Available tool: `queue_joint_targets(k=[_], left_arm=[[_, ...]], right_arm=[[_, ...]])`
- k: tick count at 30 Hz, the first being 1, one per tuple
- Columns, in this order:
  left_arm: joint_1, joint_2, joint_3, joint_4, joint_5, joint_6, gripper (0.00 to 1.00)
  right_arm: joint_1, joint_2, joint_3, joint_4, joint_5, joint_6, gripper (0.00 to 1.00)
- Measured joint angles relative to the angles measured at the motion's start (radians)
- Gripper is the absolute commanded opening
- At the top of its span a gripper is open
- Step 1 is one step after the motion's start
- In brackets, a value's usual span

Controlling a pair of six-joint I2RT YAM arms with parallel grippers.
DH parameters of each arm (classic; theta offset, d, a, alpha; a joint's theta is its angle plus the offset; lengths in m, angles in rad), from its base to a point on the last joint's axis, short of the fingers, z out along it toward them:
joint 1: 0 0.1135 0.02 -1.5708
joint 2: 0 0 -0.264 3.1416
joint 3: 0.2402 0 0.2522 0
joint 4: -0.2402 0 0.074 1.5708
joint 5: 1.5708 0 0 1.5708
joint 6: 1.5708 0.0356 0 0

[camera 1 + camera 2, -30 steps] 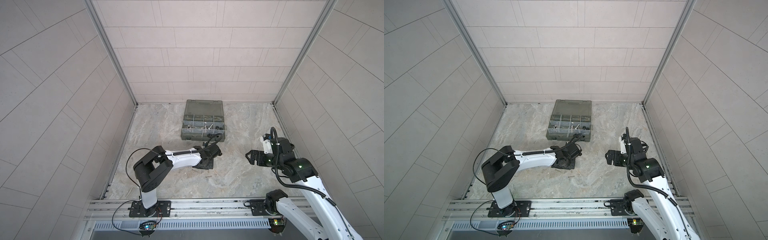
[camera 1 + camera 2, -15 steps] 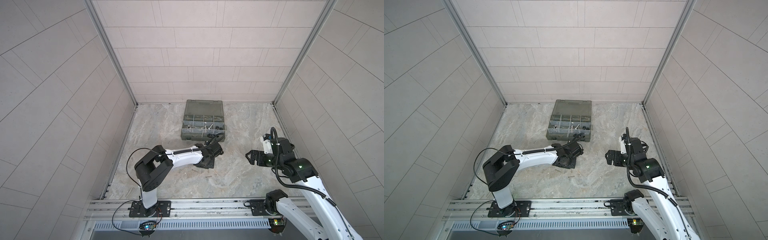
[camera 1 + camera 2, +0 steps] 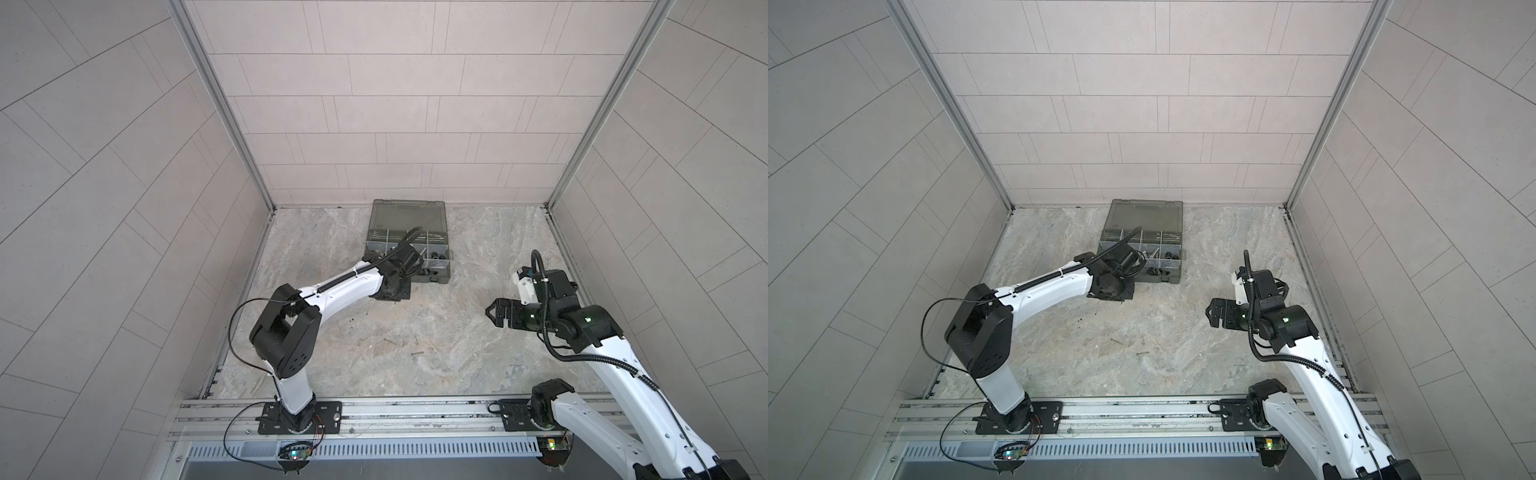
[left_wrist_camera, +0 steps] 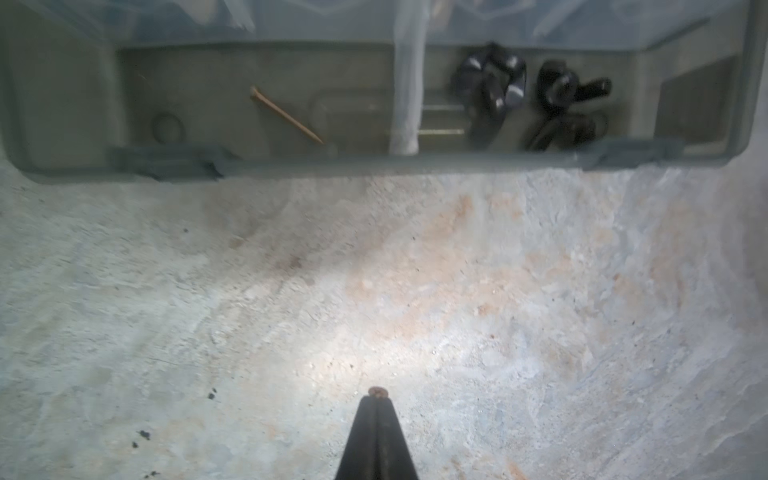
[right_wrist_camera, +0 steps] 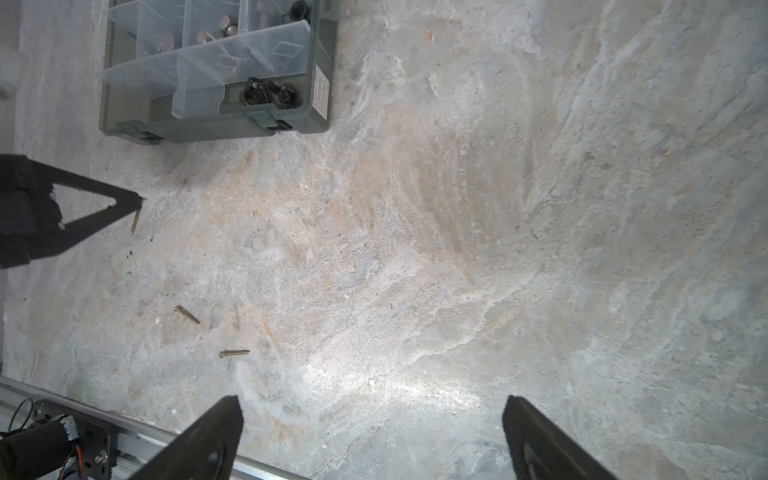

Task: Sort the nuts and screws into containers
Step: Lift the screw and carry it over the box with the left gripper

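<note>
My left gripper should go up, move outward over the case's near container (image 4: 248, 104) and go down to let go, because a loose brass screw is already in that container.
My left gripper (image 4: 377, 399) is shut on a thin brass screw; only its head (image 4: 377, 391) shows past the fingertips. The right wrist view has that screw (image 5: 134, 222) hanging below the left gripper (image 5: 139, 202), above the floor just in front of the grey-green organiser case (image 5: 208, 131). The case's containers hold a loose brass screw (image 4: 286, 115), black pieces (image 4: 490, 95) and silver bolts with a hex nut (image 5: 228, 29). Two more brass screws (image 5: 187, 314) (image 5: 234, 353) lie on the floor. My right gripper (image 5: 374, 415) hovers open and empty, well right of the case (image 3: 432, 279).
The case's smoky lid (image 3: 409, 216) lies open toward the back wall. Side walls close in the stone floor, and a metal rail (image 3: 395, 409) runs along the front. Small dark specks (image 4: 143, 434) dot the floor near my left gripper.
The left gripper has finished closing and moved back and leftward, from the loose screws toward the case's front wall, carrying a screw. The right arm has shifted slightly back and leftward.
</note>
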Motion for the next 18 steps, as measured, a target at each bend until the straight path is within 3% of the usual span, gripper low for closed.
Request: queue_joint_targets(k=[9, 18], left_arm=[[0.149, 0.006, 0.14, -0.024, 0.053, 0.066, 0.02], [0.249, 0.072, 0.183, -0.001, 0.145, 0.08, 0.02]], right_arm=[[0.019, 0.094, 0.06, 0.067, -0.044, 0.047, 0.99], [0.172, 0.282, 0.175, 0.156, 0.009, 0.08, 0.99]])
